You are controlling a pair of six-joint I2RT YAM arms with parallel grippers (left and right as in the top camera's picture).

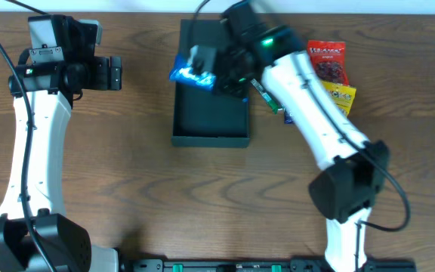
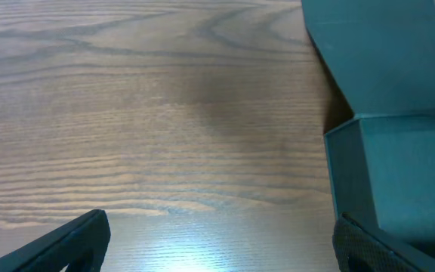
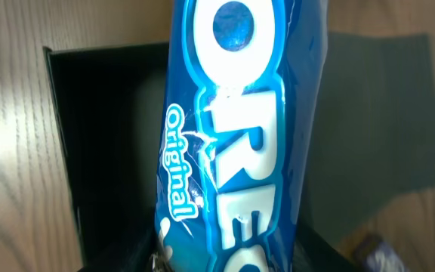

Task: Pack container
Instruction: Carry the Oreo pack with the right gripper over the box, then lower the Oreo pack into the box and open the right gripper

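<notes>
My right gripper is above the far part of the box's open inside. It needs to lower the blue Oreo packet [image 1: 191, 75] into that part next and let go of it there.
The container [image 1: 210, 125] is a dark teal-black box, open, in the middle of the table with its flap lid lying toward the far side. My right gripper [image 1: 214, 75] is shut on a blue Oreo packet [image 1: 191, 75] and holds it over the far part of the box. In the right wrist view the Oreo packet [image 3: 236, 136] fills the frame above the dark box interior [image 3: 104, 151]. My left gripper [image 1: 115, 73] is open and empty to the left of the box. In the left wrist view the box wall [image 2: 399, 181] sits at right.
A red snack packet [image 1: 328, 62] and a yellow packet [image 1: 342, 98] lie right of the box, behind my right arm. A green packet [image 1: 269, 98] lies partly under that arm. A purple wrapper corner [image 3: 368, 245] shows in the right wrist view.
</notes>
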